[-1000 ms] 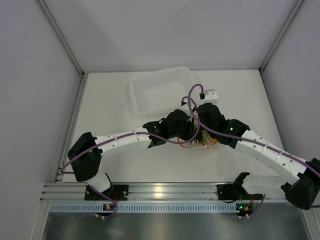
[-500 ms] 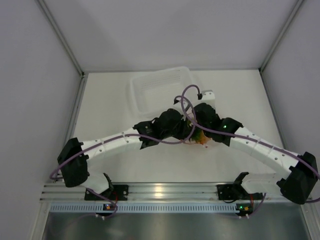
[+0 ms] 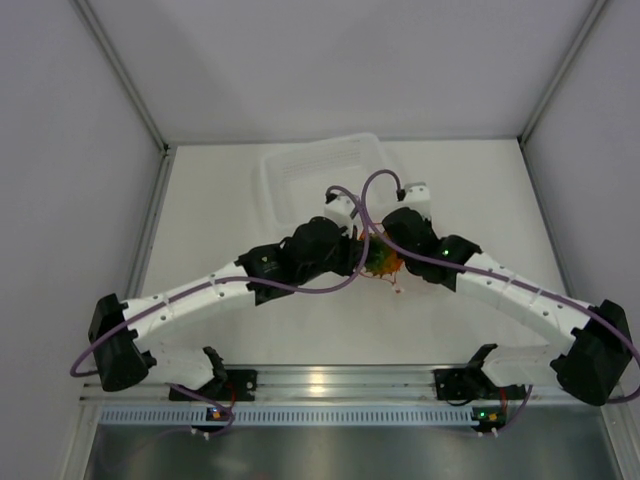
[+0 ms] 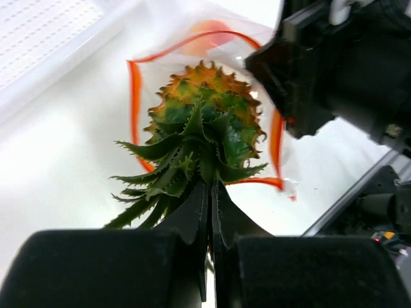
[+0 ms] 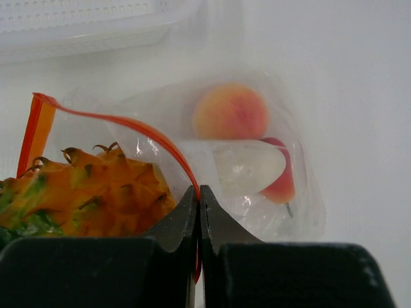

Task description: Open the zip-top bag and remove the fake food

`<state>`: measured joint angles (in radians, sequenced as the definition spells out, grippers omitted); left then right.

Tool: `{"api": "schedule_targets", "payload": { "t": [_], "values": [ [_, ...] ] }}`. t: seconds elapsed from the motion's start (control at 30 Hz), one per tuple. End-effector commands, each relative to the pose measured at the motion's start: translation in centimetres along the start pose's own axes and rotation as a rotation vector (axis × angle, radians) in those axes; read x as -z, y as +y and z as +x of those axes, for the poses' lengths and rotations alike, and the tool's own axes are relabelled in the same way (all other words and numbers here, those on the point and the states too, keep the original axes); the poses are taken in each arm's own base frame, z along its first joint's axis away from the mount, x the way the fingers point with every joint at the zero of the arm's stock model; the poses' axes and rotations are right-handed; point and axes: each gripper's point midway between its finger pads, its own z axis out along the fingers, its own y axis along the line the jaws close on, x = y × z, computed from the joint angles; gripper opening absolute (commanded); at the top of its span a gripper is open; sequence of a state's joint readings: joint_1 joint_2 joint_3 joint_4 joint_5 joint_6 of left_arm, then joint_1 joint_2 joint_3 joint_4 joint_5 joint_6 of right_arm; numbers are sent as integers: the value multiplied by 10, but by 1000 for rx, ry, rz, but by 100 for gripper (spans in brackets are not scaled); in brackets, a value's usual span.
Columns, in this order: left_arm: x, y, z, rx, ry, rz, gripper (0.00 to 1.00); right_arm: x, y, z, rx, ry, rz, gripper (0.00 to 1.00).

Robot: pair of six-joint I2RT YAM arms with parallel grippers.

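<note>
The pineapple [image 3: 382,262] in my left gripper goes up from the bag's opening next, then comes down outward into the empty tray [image 3: 318,183] for release.
The zip-top bag [image 5: 260,208] lies open on the table, its red-orange strip [image 4: 135,106] forming a loop around the mouth. My right gripper [image 5: 198,190] is shut on that strip. My left gripper [image 4: 210,187] is shut on the green leaves of the orange pineapple [image 4: 207,109], which sits in the bag's mouth, leaves pointing out. Deeper in the bag lie a peach-coloured fruit [image 5: 230,112], a white round vegetable [image 5: 249,168] and a small red fruit [image 5: 286,184]. From above, the pineapple [image 3: 382,262] shows between the two wrists.
A rigid clear tray [image 3: 318,178] stands just beyond the bag, toward the back of the table. The right arm's black wrist [image 4: 340,70] hangs close over the bag's right side. White walls enclose the table on three sides.
The left arm has pulled away from the right one, which has barely moved, carrying the pineapple up and left. More of the pineapple shows from above than before.
</note>
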<state>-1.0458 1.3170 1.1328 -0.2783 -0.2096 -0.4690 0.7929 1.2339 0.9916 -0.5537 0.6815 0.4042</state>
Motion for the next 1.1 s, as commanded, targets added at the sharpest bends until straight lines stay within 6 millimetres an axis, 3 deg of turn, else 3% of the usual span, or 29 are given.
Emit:
{"api": "schedule_targets", "payload": {
  "t": [0.0,0.2,0.63,0.83,1.07],
  "values": [
    [17,12,-37,7,-110,-73,0,3,-13,-4,-46,-22,28,0],
    [25,44,-48,52,-148,-179,0,13,-17,-13,-115,-65,-24,0],
    [51,72,-81,130,-250,-213,0,7,-31,-1,-96,-35,33,0],
    [55,70,-94,202,-278,-115,0,8,-26,-2,-103,-29,9,0],
    [68,90,-109,269,-352,-169,0,8,-32,-2,-102,-36,35,0]
  ]
}}
